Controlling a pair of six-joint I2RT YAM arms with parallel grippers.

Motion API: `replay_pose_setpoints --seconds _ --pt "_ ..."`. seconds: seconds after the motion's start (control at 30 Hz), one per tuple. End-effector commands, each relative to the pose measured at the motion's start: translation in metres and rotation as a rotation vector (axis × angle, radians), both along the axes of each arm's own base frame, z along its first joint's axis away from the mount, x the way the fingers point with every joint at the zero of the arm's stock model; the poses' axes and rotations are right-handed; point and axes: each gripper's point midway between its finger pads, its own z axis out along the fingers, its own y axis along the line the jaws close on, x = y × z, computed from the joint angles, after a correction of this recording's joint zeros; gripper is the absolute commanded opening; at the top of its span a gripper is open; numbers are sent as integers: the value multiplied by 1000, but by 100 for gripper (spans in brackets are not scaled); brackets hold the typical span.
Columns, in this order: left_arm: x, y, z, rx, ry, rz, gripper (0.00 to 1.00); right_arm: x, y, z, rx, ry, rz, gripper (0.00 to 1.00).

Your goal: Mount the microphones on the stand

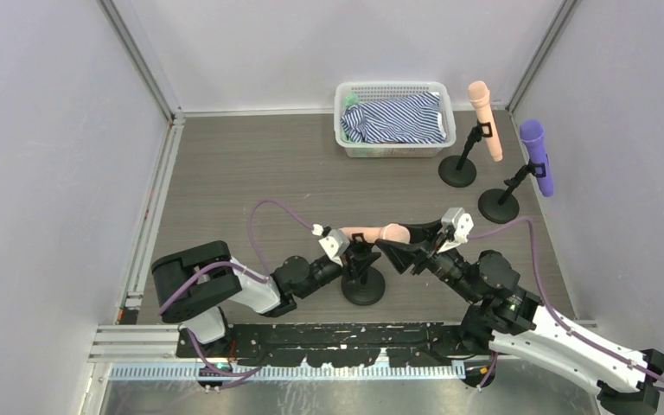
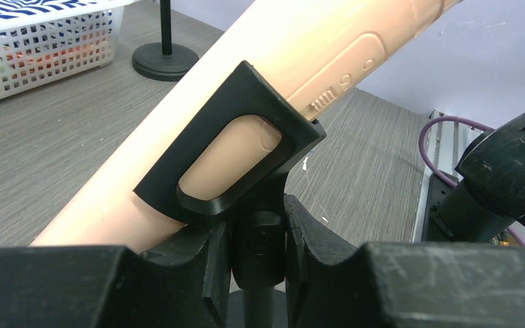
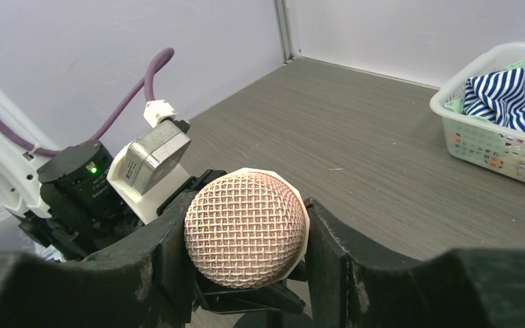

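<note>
The left gripper carries the near stand outward to the tabletop beside both other stands' bases next and releases it, since those stands are grouped at the back.
A peach-pink microphone [image 1: 372, 233] lies nearly level in the black clip [image 2: 232, 147] of the near stand [image 1: 363, 286]. My left gripper [image 1: 354, 258] is shut on that stand's neck just under the clip, as the left wrist view [image 2: 260, 244] shows. My right gripper [image 1: 399, 241] is shut on the microphone's mesh head [image 3: 245, 229], one finger on each side. A second peach-pink microphone [image 1: 486, 119] sits in the clip of a back stand [image 1: 457, 170]. The purple microphone [image 1: 538, 156] sits in the clip of the stand [image 1: 498, 205] at the right.
A white basket [image 1: 392, 88] holding striped blue-and-white cloth stands at the back, left of the two far stands. Grey walls close in the table on three sides. Purple cables loop off both wrists over the table.
</note>
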Motion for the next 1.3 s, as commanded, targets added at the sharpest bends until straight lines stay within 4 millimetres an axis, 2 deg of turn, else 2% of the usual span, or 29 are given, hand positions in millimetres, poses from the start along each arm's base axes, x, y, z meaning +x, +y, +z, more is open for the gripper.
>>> replay_pose_setpoints --seconds 0.0,0.1,0.27,0.43,0.6,1.27 --pt "-4 -6 12 -36 -18 -25 0 2 1 15 17 -31 -5 41" --pt "-4 -6 12 -35 -18 -27 0 4 2 7 -1 -19 -11 24" --pt "-5 -7 13 -34 -22 -33 0 6 3 -18 -76 14 -18 1" --pt "-6 -10 12 -20 -23 -46 0 10 5 -51 -153 66 -29 1" --pt "-7 -12 11 -10 -25 -49 0 13 7 -75 -201 103 -38 1" --pt "-8 -12 11 -9 -28 -49 0 13 9 -118 -323 169 -26 1"
